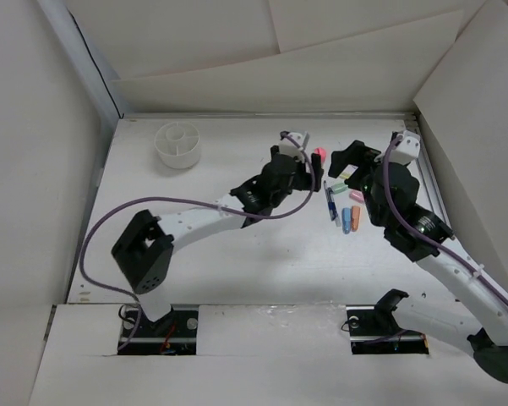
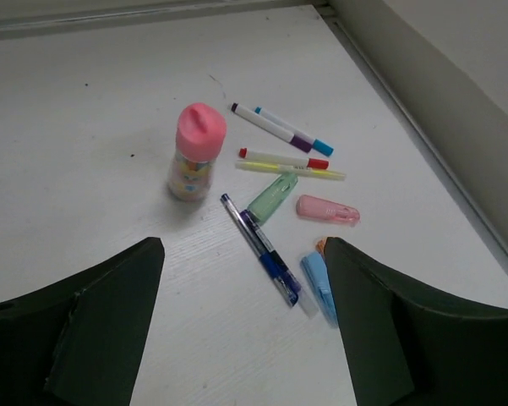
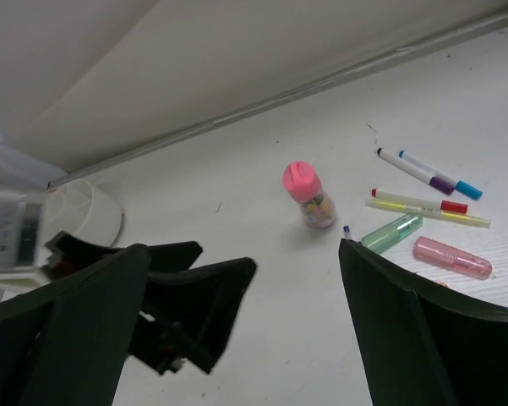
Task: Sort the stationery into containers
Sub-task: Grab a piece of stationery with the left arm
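Observation:
My open left gripper moves outward and down to the pink cap [image 1: 319,154] [image 2: 196,152] next, since the tube stands upright with that cap on top, clear of the pens.
The stationery lies on the white table between both grippers. A short tube with a pink cap [image 2: 196,152] [image 1: 319,154] [image 3: 308,194] stands upright. Right of it lie thin markers [image 2: 281,129], a red-capped pen [image 2: 283,158], a green piece [image 2: 272,197], a pink piece [image 2: 327,210], two blue pens [image 2: 260,247] and a blue piece [image 2: 319,288]. An orange piece [image 1: 355,218] lies beside the blue one. My left gripper [image 2: 243,245] [image 1: 317,167] hovers open over the blue pens, holding nothing. My right gripper [image 3: 245,249] [image 1: 338,165] is open and empty, close to the left one. The container, a round white divided cup [image 1: 178,145] [image 3: 84,211], stands at the far left.
Raised white walls [image 1: 262,80] border the table at the back, and another wall [image 1: 477,101] rises on the right, close to the stationery. The left arm's purple cable [image 1: 110,224] loops over the table's left half. The two gripper heads are within a hand's width of each other.

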Controlling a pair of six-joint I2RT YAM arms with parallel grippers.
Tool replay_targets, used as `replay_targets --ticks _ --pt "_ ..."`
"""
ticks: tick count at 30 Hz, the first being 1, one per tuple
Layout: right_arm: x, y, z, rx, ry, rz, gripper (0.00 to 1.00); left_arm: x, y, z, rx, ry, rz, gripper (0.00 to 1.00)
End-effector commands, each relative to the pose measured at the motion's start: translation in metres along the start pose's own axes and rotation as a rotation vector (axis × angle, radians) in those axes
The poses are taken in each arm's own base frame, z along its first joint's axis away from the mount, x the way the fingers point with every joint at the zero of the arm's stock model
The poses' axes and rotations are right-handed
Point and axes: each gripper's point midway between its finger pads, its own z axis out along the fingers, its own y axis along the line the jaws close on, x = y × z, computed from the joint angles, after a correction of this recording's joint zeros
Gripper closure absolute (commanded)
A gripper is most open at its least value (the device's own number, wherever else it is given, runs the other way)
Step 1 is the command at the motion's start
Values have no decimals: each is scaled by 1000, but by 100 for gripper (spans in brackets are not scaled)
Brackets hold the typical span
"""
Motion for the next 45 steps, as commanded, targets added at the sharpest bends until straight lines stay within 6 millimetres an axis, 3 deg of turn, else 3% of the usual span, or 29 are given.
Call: replay_targets --ticks 1,2,3,4,7,9,12,14,16,17,21,22,24,30,31,35,45 --pt "-11 7 -2 -88 6 37 0 -7 -5 21 -117 -16 121 25" --pt "-15 7 -4 -103 0 46 0 -6 -8 28 -117 -17 121 25" --pt "-15 6 -3 -108 4 47 0 9 -5 39 -129 14 134 23" --pt "-21 5 -6 -128 -1 56 0 -2 -10 46 -135 -14 125 23" --pt "-33 5 -15 -172 -13 74 0 13 -6 65 -175 25 147 23" --pt "-42 8 -20 -193 -28 94 0 7 -7 72 -195 7 144 23" --pt "-62 17 -35 -248 -56 115 0 19 1 83 -225 26 115 23" --pt "-65 23 -39 -281 -52 117 0 27 6 90 -230 40 98 23" --pt "-65 22 -38 -283 -52 117 0 27 8 97 -235 52 89 23" --pt "-65 22 -38 -283 -52 117 0 37 16 104 -252 72 97 23" --pt "-65 20 -41 -287 -62 112 0 36 8 118 -227 75 115 26" --pt "-66 22 -45 -303 -63 114 0 25 3 119 -218 52 106 26" --pt "-63 24 -43 -312 -51 100 0 36 5 126 -218 81 137 27" --pt "-54 26 -36 -312 -29 91 0 21 4 134 -250 53 154 29" --pt "-59 28 -40 -329 -42 98 0 29 10 137 -276 63 164 29" --pt "-58 26 -41 -329 -44 89 0 24 22 142 -323 48 173 30" --pt "-61 29 -43 -344 -48 92 0 34 25 152 -338 66 203 30"
